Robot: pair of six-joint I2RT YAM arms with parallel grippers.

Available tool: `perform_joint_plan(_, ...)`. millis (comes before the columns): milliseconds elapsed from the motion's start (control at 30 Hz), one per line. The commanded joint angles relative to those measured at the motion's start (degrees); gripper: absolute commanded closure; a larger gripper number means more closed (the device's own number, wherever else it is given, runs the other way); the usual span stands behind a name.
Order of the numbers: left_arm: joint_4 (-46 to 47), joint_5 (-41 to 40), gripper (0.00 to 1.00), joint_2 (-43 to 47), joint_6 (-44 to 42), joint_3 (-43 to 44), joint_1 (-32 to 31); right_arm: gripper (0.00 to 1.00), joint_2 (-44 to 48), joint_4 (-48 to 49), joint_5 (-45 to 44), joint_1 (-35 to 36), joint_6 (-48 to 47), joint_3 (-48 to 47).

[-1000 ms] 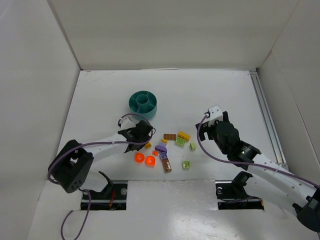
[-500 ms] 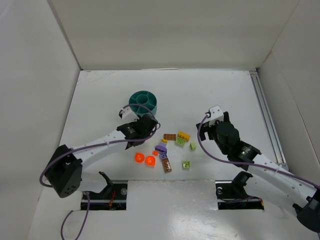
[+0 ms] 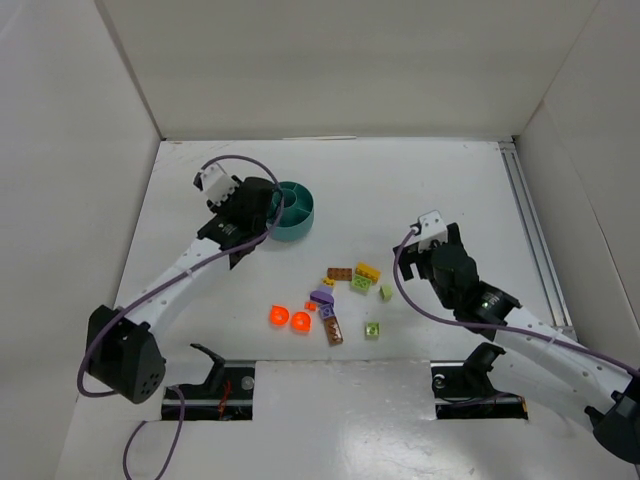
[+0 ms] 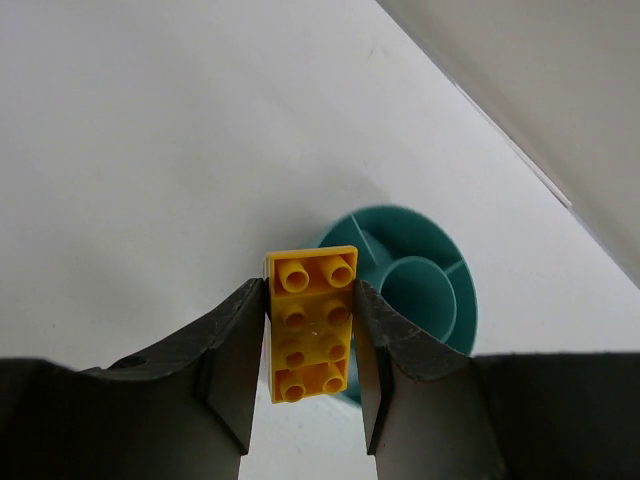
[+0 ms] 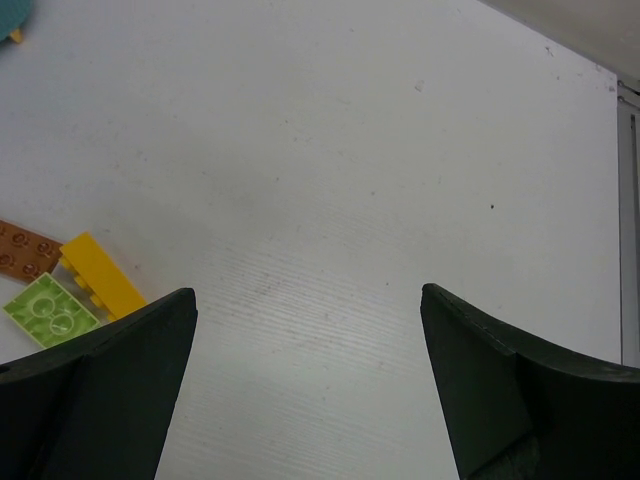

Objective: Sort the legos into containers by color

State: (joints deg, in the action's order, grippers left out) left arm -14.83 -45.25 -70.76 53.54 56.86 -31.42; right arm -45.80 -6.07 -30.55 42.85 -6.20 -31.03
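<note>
To get the high yellow brick over an outer section (image 3: 281, 200) (image 4: 350, 243) of the teal dish, my left gripper will lower and shift toward the teal dish first.
My left gripper (image 4: 310, 345) is shut on a yellow brick (image 4: 310, 325) and holds it above the table, just left of the round teal dish (image 4: 425, 300). In the top view the left gripper (image 3: 262, 207) sits at the dish's (image 3: 300, 215) left rim. The other legos lie on the table in front of the dish: a brown brick (image 3: 338, 273), a yellow brick (image 3: 367, 270), lime green bricks (image 3: 361, 284), a purple brick (image 3: 322, 297) and orange-red pieces (image 3: 279, 316). My right gripper (image 5: 310, 330) is open and empty over bare table, right of the pile.
White walls close in the table on the left, back and right. A metal rail (image 3: 525, 220) runs along the right edge. In the right wrist view a brown brick (image 5: 25, 248), a yellow brick (image 5: 100, 272) and a green brick (image 5: 50, 308) lie at the left.
My left arm has lifted from beside the pile and swung back and left to the dish's left rim. The right arm has not moved.
</note>
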Motion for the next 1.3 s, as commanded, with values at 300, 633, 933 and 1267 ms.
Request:
perform_joint_plan(300,7.7,2.8,0.85,-16.6,-8.5,10.2,4.9,0.03,-3.7,0.2,-4.1,0.0,-1.1,-1.9)
perform_joint_plan(633,6.6,3.9,0.79,-21.0,-5.6,11.8,4.9,0.01,-7.7,0.2,-4.6,0.0,-1.1,-3.1)
perform_joint_plan(933,5.5,5.1,0.66,-22.1,-3.0,11.8,4.9,0.01,-7.2,0.2,-3.6,0.0,-1.1,-3.1)
perform_joint_plan(1267,4.1,5.6,0.47,-20.5,-1.7,10.6,4.9,0.01,-4.9,0.2,-2.0,0.0,-1.6,-2.5)
